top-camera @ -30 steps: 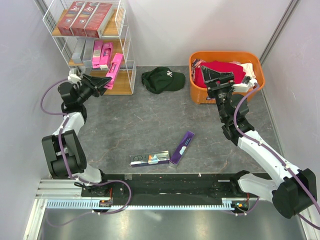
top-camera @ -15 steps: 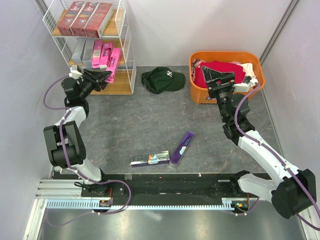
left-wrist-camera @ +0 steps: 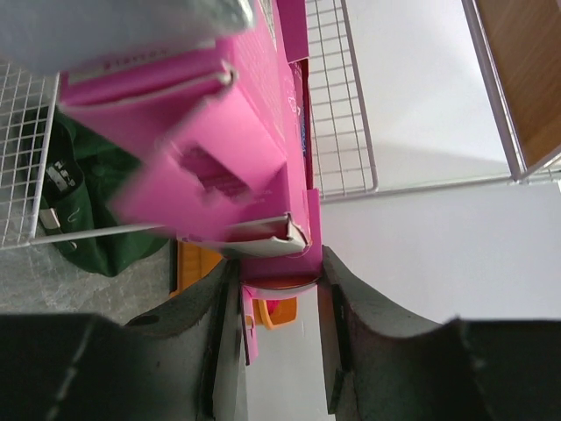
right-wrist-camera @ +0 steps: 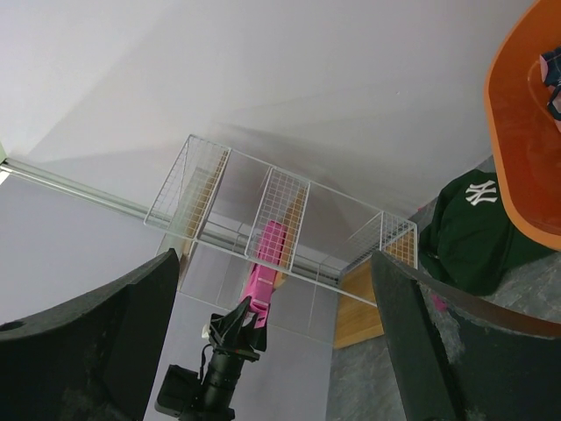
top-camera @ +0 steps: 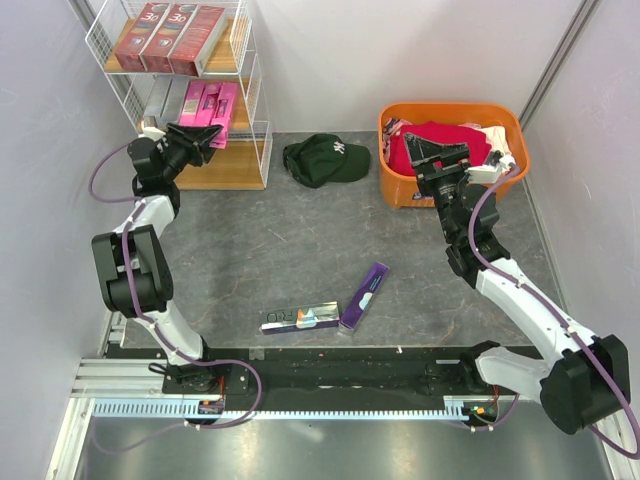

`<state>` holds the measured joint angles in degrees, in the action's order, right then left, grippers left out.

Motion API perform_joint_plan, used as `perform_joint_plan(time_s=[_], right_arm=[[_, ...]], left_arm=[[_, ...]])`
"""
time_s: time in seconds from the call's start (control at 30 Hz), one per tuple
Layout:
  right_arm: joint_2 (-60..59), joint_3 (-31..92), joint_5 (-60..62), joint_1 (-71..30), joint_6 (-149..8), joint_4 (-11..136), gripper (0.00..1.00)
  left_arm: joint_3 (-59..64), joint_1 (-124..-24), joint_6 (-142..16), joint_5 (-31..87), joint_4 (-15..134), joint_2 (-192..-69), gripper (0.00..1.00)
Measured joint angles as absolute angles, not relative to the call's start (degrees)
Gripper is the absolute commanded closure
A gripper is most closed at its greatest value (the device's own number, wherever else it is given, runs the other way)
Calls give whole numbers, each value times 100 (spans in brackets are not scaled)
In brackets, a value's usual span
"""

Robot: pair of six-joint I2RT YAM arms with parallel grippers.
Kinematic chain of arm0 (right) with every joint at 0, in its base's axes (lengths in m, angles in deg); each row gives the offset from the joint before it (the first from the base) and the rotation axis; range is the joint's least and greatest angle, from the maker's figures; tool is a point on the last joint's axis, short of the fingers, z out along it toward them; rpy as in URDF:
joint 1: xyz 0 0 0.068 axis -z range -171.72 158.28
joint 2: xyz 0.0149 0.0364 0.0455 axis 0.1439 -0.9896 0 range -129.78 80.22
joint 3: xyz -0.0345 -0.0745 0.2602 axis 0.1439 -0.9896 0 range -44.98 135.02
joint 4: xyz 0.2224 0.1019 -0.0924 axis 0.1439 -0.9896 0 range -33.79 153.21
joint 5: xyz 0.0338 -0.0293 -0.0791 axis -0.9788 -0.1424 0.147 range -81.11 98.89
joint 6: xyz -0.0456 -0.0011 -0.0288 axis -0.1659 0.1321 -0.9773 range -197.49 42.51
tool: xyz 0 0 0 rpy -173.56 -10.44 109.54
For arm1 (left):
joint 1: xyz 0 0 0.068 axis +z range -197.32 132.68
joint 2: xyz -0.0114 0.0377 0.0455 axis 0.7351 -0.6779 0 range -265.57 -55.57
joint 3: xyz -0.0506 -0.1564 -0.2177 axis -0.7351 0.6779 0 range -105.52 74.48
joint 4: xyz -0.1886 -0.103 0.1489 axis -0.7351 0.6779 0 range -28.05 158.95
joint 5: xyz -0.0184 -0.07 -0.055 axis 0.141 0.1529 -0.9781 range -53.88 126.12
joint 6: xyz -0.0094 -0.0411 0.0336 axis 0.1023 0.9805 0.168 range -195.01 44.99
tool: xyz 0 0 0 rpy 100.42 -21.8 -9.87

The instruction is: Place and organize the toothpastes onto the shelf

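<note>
The left gripper pushes the pink toothpaste box outward onto the middle board beside the other pink boxes next and releases it, since the box's near end still sticks out.
The shelf (top-camera: 255, 120) stands at the far left corner, with three dark red toothpastes (top-camera: 165, 35) on its top board. On the middle board lie silver-grey boxes (top-camera: 165, 100) and pink ones (top-camera: 197, 100). My left gripper (top-camera: 205, 135) is shut on the end of a pink toothpaste box (top-camera: 224, 103) that reaches in beside them. The left wrist view shows that box (left-wrist-camera: 263, 140) pinched at my left gripper (left-wrist-camera: 277, 263). A holographic box (top-camera: 298, 318) and a purple box (top-camera: 364, 295) lie on the table. My right gripper (top-camera: 440, 155) is open and holds nothing.
A dark green cap (top-camera: 325, 158) lies right of the shelf. An orange tub (top-camera: 450, 108) with clothes stands at the back right, under my right gripper. The shelf's bottom board (top-camera: 235, 170) shows bare wood. Walls close in on both sides.
My left gripper has carried the pink box back, from a tilt in front of the shelf to lying on the middle board beside the other pink boxes. The right arm is still.
</note>
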<state>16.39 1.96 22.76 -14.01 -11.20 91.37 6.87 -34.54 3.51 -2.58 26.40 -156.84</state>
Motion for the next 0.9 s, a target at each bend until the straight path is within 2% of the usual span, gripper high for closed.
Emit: perform_joint_plan(time_s=[0.27,0.37,0.57,0.6,0.63,0.67,0.77,0.9], right_arm=[[1562,196,2237,-1357,-1118,9128,2],[1534,196,2213,-1348,-1120,9119,2],[1495,196,2128,-1329,-1114,9117,2],[1490,196,2117,-1329,-1112,9117,2],[1488,196,2106,-1326,-1107,9113,2],[1488,196,2093,-1324,-1105,9111,2],[1488,196,2055,-1324,-1103,9098,2],[1488,196,2005,-1324,-1103,9095,2]], left_arm=[[333,-3465,353,-138,2690,-15982,96],[245,-3487,355,-94,2723,-16038,89],[160,-3531,355,-11,2769,-16095,57],[160,-3531,355,-13,2769,-16095,45],[158,-3531,353,-18,2773,-16095,40],[158,-3533,346,-24,2773,-16095,26],[160,-3546,279,-44,2832,-16089,4],[298,-3546,158,-50,3005,-15949,0]])
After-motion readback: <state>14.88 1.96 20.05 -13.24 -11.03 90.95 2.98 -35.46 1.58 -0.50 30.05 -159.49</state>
